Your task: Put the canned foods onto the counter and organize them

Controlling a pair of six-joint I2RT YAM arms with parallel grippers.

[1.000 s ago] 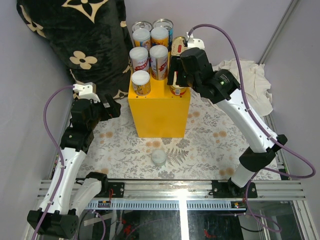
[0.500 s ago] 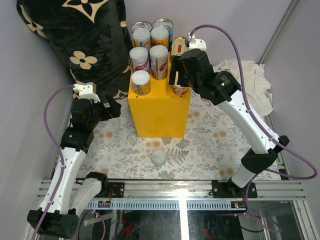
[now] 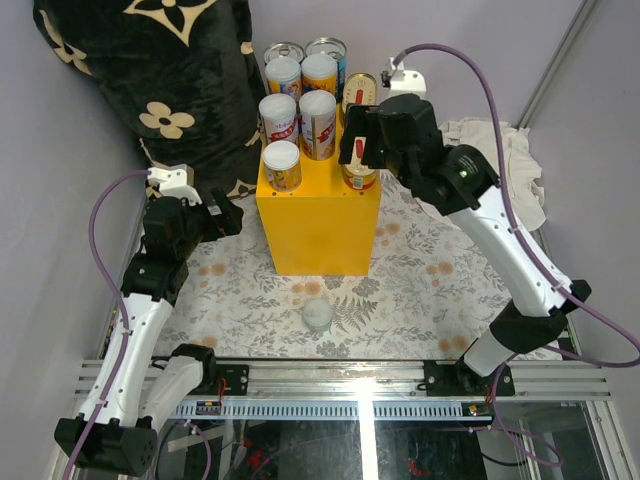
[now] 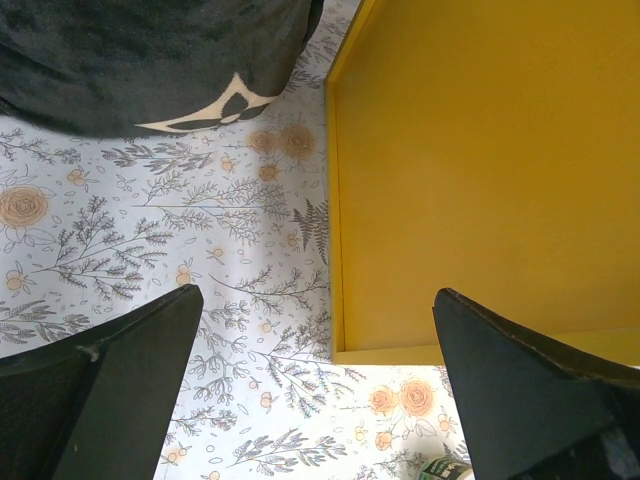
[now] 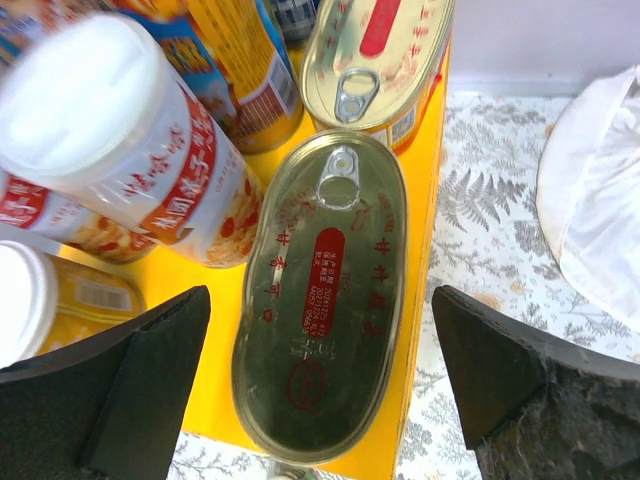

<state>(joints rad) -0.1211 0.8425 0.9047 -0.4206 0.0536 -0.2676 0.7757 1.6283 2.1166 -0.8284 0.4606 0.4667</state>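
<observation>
The small white-lidded can alone stands off the counter. My right gripper will move back and down from the nearer tin and close around that can.
The yellow counter [image 3: 320, 222] stands mid-table with several cans on its top: white-lidded ones [image 3: 282, 164], orange-label ones [image 3: 319, 72] and silver-topped ones at the back [image 3: 327, 47]. Two flat oval gold tins lie along its right edge [image 3: 360, 92]. In the right wrist view the nearer oval tin [image 5: 320, 300] lies flat on the yellow top, the second [image 5: 375, 55] beyond it. My right gripper [image 3: 358, 158] hovers open above the nearer tin [image 5: 320, 400], holding nothing. One small white-lidded can [image 3: 317, 316] stands on the mat in front. My left gripper [image 3: 226, 214] is open and empty beside the counter's left side [image 4: 480, 170].
A black floral blanket [image 3: 150, 80] fills the far left and shows in the left wrist view [image 4: 150, 60]. A white cloth [image 3: 500, 160] lies at the right. The floral mat [image 3: 420, 270] covers the table. The small can's edge shows in the left wrist view [image 4: 440, 470].
My right arm has lifted and drawn back a little from the nearer oval tin, which stays on the counter. The left arm has not moved.
</observation>
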